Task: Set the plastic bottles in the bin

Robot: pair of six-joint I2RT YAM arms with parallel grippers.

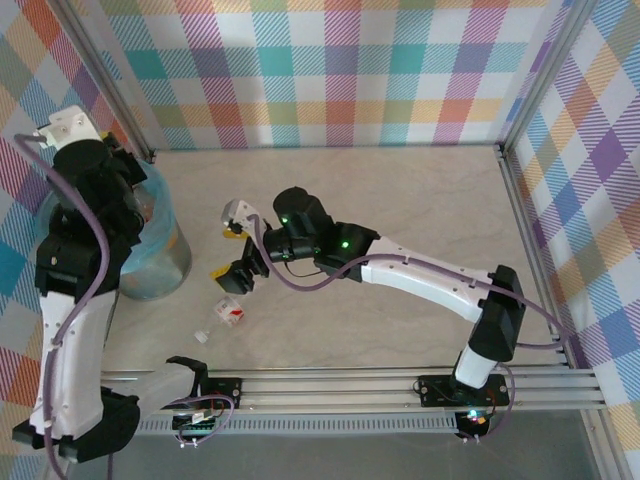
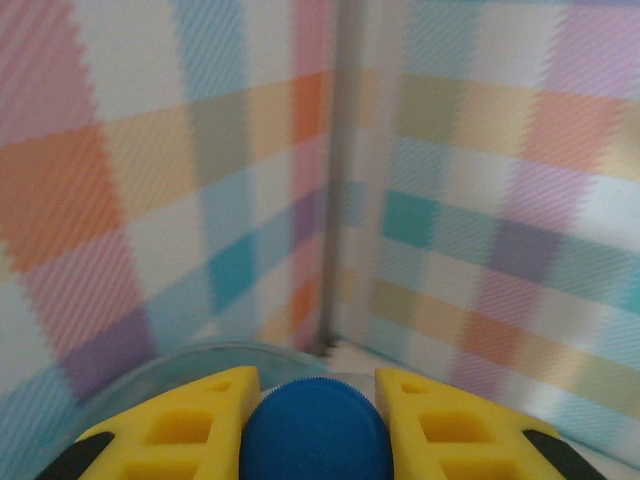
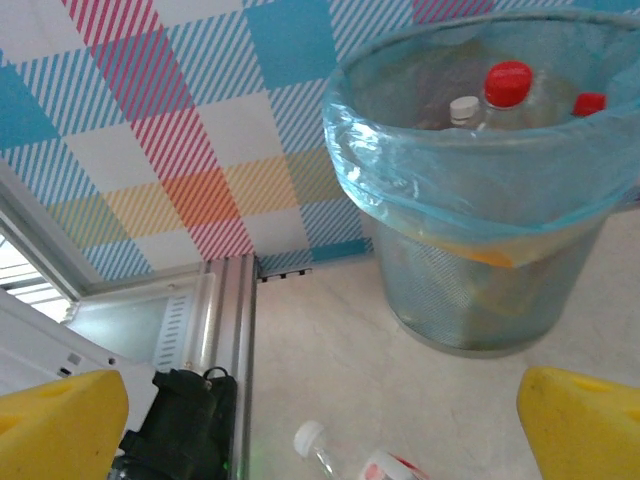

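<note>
The bin's opening [image 1: 146, 205] [image 2: 228, 364] is below my left gripper. My left gripper should next move down into it and release the plastic bottle where other bottles already are.
My left gripper [image 2: 315, 400] is shut on a plastic bottle with a blue cap [image 2: 315, 440], which sits between the yellow fingers [image 2: 190, 425]. It hangs over the bin, whose teal-lined rim [image 2: 150, 362] curves just below. In the top view the left arm [image 1: 95, 190] covers the bin [image 1: 165, 258] at the left. My right gripper [image 1: 228, 252] is open, just right of the bin. Below it a clear bottle [image 1: 226, 314] with a white cap and red label lies on the table. The right wrist view shows this bottle [image 3: 330, 455] between the wide yellow fingers [image 3: 60, 425]. Behind it stands the bin [image 3: 480, 300] with several bottles [image 3: 508, 82] inside.
A metal rail [image 1: 380, 385] runs along the near table edge and a frame post [image 3: 230, 330] stands left of the lying bottle. Checked walls [image 1: 340, 70] close in the back and sides. Bare marble tabletop [image 1: 420, 200] stretches to the right of the bin.
</note>
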